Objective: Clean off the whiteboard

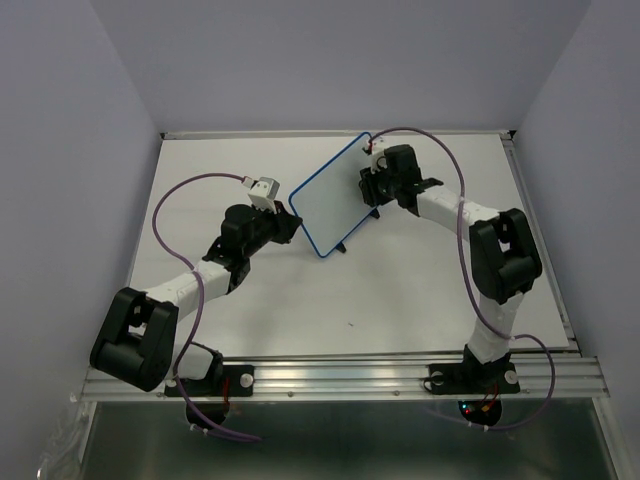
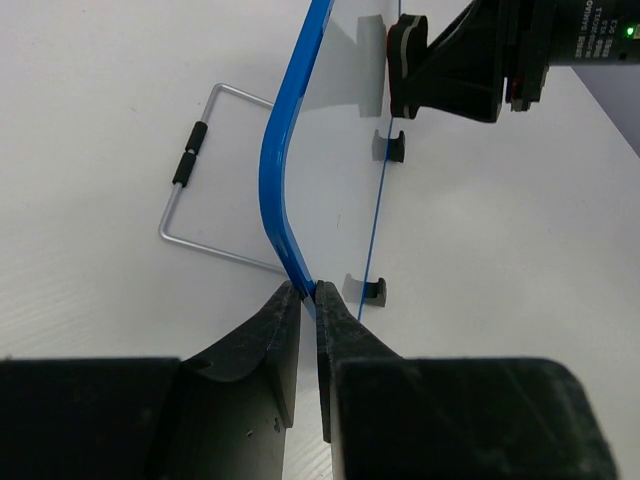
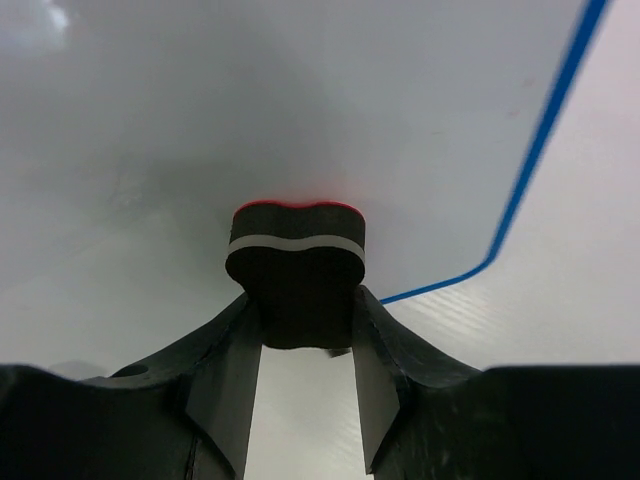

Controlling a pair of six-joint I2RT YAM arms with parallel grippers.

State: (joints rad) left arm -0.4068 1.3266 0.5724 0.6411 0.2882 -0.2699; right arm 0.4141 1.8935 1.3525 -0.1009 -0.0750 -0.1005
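Observation:
The whiteboard is blank, so my right gripper will move right in the top view, lower the eraser to the bare tabletop below and release it.
The whiteboard [image 1: 330, 195] stands tilted on its two black feet near the middle of the table; its white face shows no writing. My left gripper [image 1: 293, 220] is shut on the blue frame [image 2: 278, 170] at the board's left edge, fingertips [image 2: 290, 305] pinching it. My right gripper [image 1: 373, 183] is shut on a small black eraser block [image 3: 297, 262] with a grey stripe and a red face. The eraser presses against the board's face [image 3: 250, 110] near its right end. It also shows in the left wrist view [image 2: 402, 55].
A bent wire stand [image 2: 190, 170] with a black sleeve lies on the table on the board's far side. The board's black feet [image 2: 373, 290] rest on the white table [image 1: 420, 290]. Grey walls enclose the table on three sides.

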